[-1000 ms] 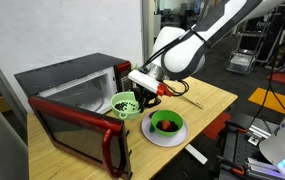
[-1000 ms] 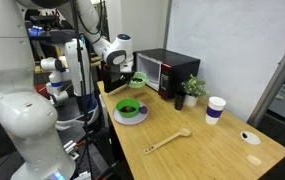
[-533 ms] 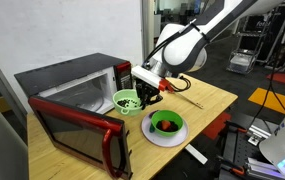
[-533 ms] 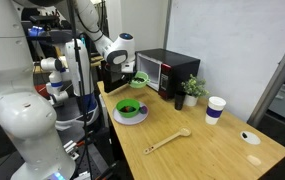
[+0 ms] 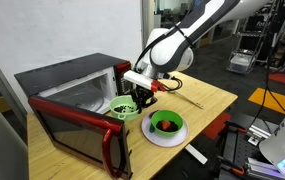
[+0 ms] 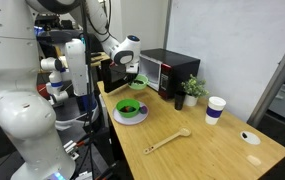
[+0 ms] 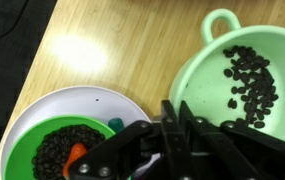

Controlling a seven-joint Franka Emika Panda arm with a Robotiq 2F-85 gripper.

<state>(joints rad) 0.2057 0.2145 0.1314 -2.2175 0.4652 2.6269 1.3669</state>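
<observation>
The light green bowl still hangs raised. My gripper should next move down until the bowl sits on the tabletop point(image 5: 130, 121) beside the white plate, then let go of the bowl's rim.
My gripper point(image 7: 178, 122) is shut on the near rim of a light green bowl point(image 7: 244, 75) that has a loop handle and black beans scattered inside. In both exterior views the gripper point(image 5: 140, 94) point(image 6: 132, 72) holds this bowl point(image 5: 125, 106) point(image 6: 139, 79) just above the table, in front of the microwave point(image 5: 72, 88) whose door point(image 5: 77, 132) hangs open. Beside it a white plate point(image 7: 17, 130) carries a darker green bowl point(image 7: 54, 152) of dark beans with a red piece point(image 7: 75, 154), and a blue piece point(image 7: 115, 124) beside the bowl.
A wooden spoon point(image 6: 168, 140) lies on the wooden table point(image 5: 212, 100). A small potted plant point(image 6: 192, 90), a white cup point(image 6: 215, 108) and a small white dish point(image 6: 252, 137) stand further along. The open microwave door stands over the table, inside its edge.
The arm has swung the light green bowl a little toward the microwave opening and slightly lower; the grip stays shut. The plate and its bowl have not moved.
</observation>
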